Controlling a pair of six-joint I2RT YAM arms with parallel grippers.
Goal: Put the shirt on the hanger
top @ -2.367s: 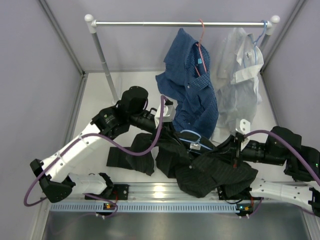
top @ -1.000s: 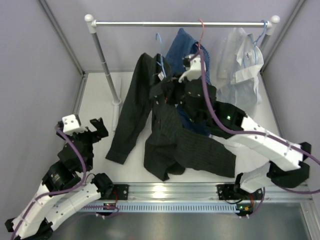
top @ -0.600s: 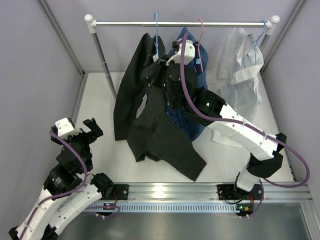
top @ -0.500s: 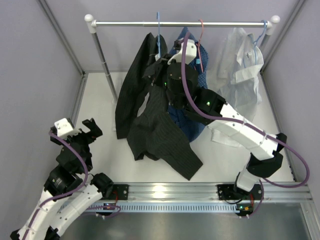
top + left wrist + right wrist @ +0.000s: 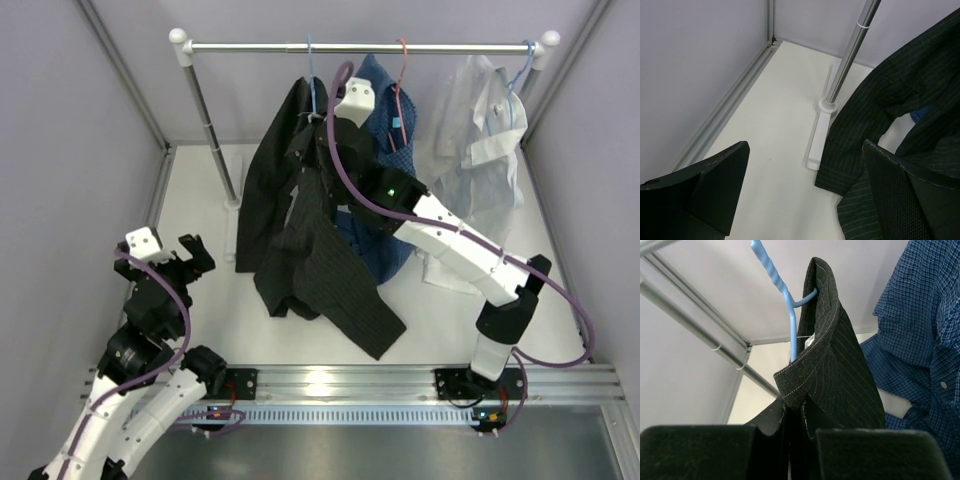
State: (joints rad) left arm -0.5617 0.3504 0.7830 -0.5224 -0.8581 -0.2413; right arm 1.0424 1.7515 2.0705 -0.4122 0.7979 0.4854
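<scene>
The hanger's hook shifts left in the top view with my right gripper next and settles on the bar; the shirt's collar then comes free, because it already wraps the hanger's neck.
The black pinstriped shirt hangs from the light-blue wire hanger, whose hook reaches up to the rail. Its lower hem trails on the white floor. My right gripper is shut on the shirt at the collar, just under the hook. In the right wrist view the collar wraps the hanger's neck, and my right gripper pinches the fabric below it. My left gripper stands open and holds nothing, low at the left. In its own view the left gripper faces a sleeve of the shirt.
A blue checked shirt on a red hanger hangs right beside the black one, with a white shirt further right. The rack's left post and its foot stand by the sleeve. Purple walls close in on both sides.
The right arm has raised the shirt and hanger off the floor and carried them back and left up to the rail. The left arm has pulled back to the lower left, now open.
</scene>
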